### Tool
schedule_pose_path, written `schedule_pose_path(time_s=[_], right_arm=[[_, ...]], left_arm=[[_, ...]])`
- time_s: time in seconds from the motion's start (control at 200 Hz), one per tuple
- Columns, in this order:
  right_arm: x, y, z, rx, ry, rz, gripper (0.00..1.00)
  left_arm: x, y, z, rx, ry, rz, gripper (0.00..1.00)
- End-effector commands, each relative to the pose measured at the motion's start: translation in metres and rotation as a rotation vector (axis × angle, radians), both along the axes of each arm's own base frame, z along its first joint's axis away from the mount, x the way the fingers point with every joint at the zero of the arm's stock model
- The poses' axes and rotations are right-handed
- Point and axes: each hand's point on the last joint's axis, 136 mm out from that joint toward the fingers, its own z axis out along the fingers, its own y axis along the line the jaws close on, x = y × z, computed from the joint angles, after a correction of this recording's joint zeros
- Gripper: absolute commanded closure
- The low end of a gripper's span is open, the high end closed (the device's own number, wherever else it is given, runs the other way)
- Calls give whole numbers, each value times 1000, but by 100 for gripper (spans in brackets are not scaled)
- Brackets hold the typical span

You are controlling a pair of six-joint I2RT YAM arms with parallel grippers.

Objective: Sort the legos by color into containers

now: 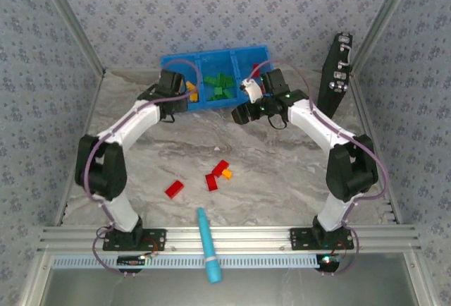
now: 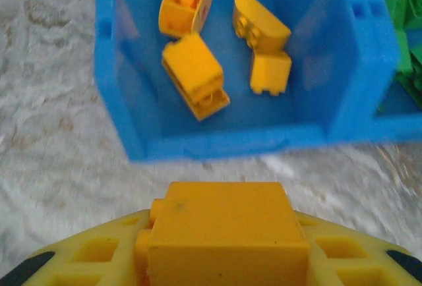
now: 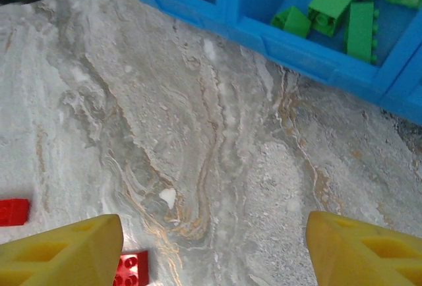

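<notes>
The orange-yellow lego should next move outward with my left gripper, past the near side of the blue tray. It should be released over the bottom of the container, because legos of its color are there.
The blue tray (image 1: pixel 211 58) stands at the back of the table. Its left container (image 2: pixel 217 144) holds several orange-yellow legos (image 2: pixel 194 75), and the middle one holds green legos (image 1: pixel 220 86). My left gripper (image 1: pixel 184 94) hangs just in front of the left container, shut on an orange-yellow lego (image 2: pixel 224 233). My right gripper (image 1: pixel 243 112) is open over bare table in front of the tray (image 3: pixel 290 45), with nothing between its fingers (image 3: pixel 72 250). Three red legos (image 1: pixel 174 189) (image 1: pixel 211 182) (image 1: pixel 220 168) and an orange one (image 1: pixel 227 174) lie loose mid-table. Two red ones (image 3: pixel 13 211) (image 3: pixel 134 268) show below the right gripper.
A teal stick (image 1: pixel 208 244) lies across the front rail between the arm bases. An upright black case (image 1: pixel 337 73) stands at the back right beside the right arm. Patterned walls with metal posts close in both sides.
</notes>
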Motion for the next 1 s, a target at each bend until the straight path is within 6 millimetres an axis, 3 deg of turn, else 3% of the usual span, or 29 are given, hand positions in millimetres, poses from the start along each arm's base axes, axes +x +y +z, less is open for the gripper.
schedule_pose_path(time_s=[0.0,0.155,0.265,0.405,0.545,0.655,0.765,0.89,0.995], right_arm=[[-5,-1,44,14,-67,-12,24],[-10,-5,61,21,-77,-39,23],[-14,-6,71,33,-96,-61,21],[-23,-5,78,46,-114,-64,17],[-25,-7,78,48,-118,-78,15],[-24,-6,72,50,-114,-71,14],[-19,-4,66,37,-109,-64,14],[-12,-1,63,23,-108,-59,14],[-7,-2,63,14,-113,-64,14]], left_arm=[[42,-16,17,-18,-73,-75,64],[82,-24,-5,-16,-45,-70,63],[101,-24,-16,-11,-40,-52,54],[109,-20,-32,-17,2,-35,46],[108,-17,-30,-18,7,-41,40],[96,-20,-14,-26,-6,-77,38],[71,-28,28,-23,-70,-136,37],[31,-53,75,-9,-123,-250,37],[-18,-85,81,-8,-45,-405,36]])
